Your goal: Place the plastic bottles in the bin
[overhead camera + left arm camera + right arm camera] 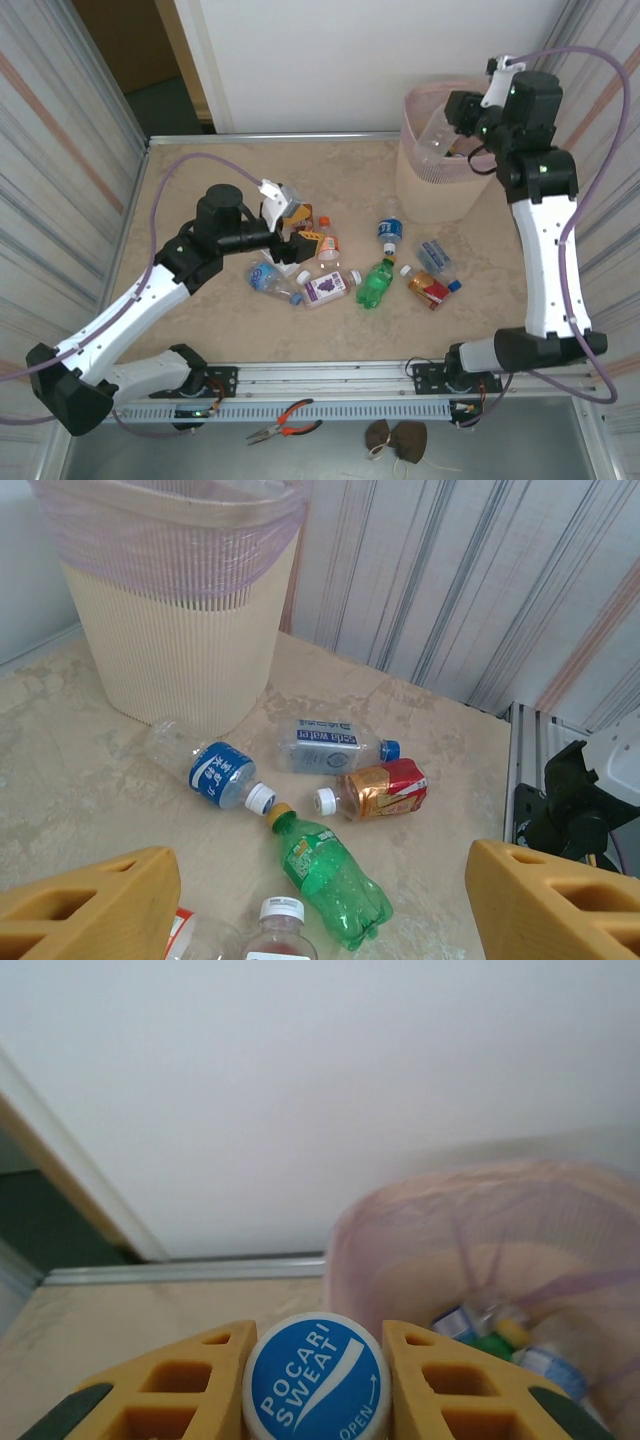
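Note:
My right gripper is above the bin's opening (458,146) (512,1305), and the bottle sticks out over the bin's rim. Next it will move outward and down into the bin's opening and release over the bottles inside.
My right gripper (452,122) is shut on a clear plastic bottle (432,138), held over the rim of the pale pink bin (428,190) at the back right. In the right wrist view its blue cap (316,1378) sits between the yellow fingers (170,1390), and several bottles (490,1330) lie inside the bin (400,1260). My left gripper (298,238) hangs open above several bottles on the table. Below it lie a green bottle (330,875), a white-capped bottle (280,925), a blue-labelled one (205,770), a soda-water one (325,745) and a red-gold one (380,788).
Corrugated walls close in the left and right sides of the table (200,200). Pliers (285,420) and a brown object (395,438) lie below the front rail. An orange-capped bottle (327,240) and a purple-labelled one (328,288) lie beside my left gripper.

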`<state>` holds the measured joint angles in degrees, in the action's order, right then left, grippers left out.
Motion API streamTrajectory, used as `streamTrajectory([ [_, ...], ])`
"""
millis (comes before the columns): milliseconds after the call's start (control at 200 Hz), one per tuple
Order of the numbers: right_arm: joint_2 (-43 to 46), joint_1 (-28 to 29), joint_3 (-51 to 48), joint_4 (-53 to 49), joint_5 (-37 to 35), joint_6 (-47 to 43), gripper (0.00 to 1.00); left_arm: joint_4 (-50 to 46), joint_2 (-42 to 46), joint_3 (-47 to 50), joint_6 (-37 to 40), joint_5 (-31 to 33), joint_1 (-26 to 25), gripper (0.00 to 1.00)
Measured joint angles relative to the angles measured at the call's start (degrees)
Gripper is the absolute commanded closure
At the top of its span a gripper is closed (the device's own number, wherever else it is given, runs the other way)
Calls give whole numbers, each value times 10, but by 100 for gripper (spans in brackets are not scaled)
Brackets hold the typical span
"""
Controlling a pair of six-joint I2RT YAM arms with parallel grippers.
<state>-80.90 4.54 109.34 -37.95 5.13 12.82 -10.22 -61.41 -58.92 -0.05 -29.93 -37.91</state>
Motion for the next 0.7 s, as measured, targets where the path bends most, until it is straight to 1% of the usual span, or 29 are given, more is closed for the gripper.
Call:
streamTrajectory([
  [200, -106, -49, 110, -35, -13, -35, 77, -1, 14, 18, -2, 3, 0, 25],
  [396, -199, -62, 204, -100, -53, -75, 78, -3, 24, 26, -2, 14, 0, 25],
  [496, -229, -62, 225, -127, -76, -96, 77, -2, 26, 26, -2, 16, 0, 25],
  [696, -268, -64, 228, -167, -122, -132, 76, -3, 27, 28, -2, 26, 0, 25],
])
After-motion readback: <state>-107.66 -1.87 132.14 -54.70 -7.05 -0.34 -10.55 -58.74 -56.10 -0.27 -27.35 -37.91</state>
